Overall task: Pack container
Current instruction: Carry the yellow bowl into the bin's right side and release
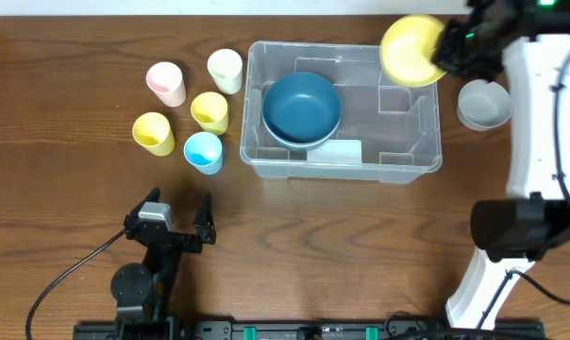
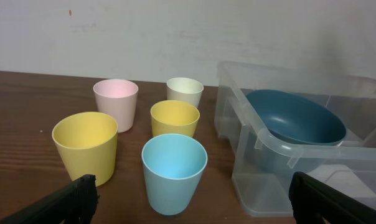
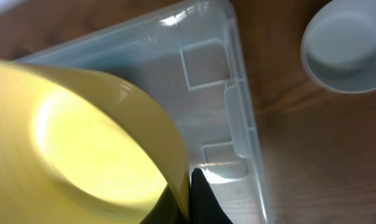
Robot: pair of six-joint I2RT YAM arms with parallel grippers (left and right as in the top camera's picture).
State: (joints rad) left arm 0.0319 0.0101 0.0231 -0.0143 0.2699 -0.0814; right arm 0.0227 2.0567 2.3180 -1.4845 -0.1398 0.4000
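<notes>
The right gripper brings the yellow bowl down into the container [image 1: 412, 151] next, toward the dark blue bowl [image 1: 302, 107], and releases it where the container is empty beside that bowl.
The clear plastic container [image 1: 412, 151] sits at the table's centre with a dark blue bowl [image 1: 302, 107] in its left half. My right gripper [image 1: 444, 49] is shut on the rim of a yellow bowl [image 1: 410, 50] and holds it tilted above the container's far right corner. In the right wrist view the yellow bowl [image 3: 82, 143] fills the left, over the container [image 3: 238, 93]. A grey bowl [image 1: 483, 104] stands right of the container. My left gripper [image 1: 176, 225] is open and empty near the front edge, facing the cups and the container [image 2: 263, 180].
Several cups stand left of the container: pink [image 1: 166, 83], cream [image 1: 225, 70], two yellow [image 1: 209, 111] [image 1: 153, 133] and light blue [image 1: 203, 151]. The right arm's white body [image 1: 540, 123] runs along the table's right side.
</notes>
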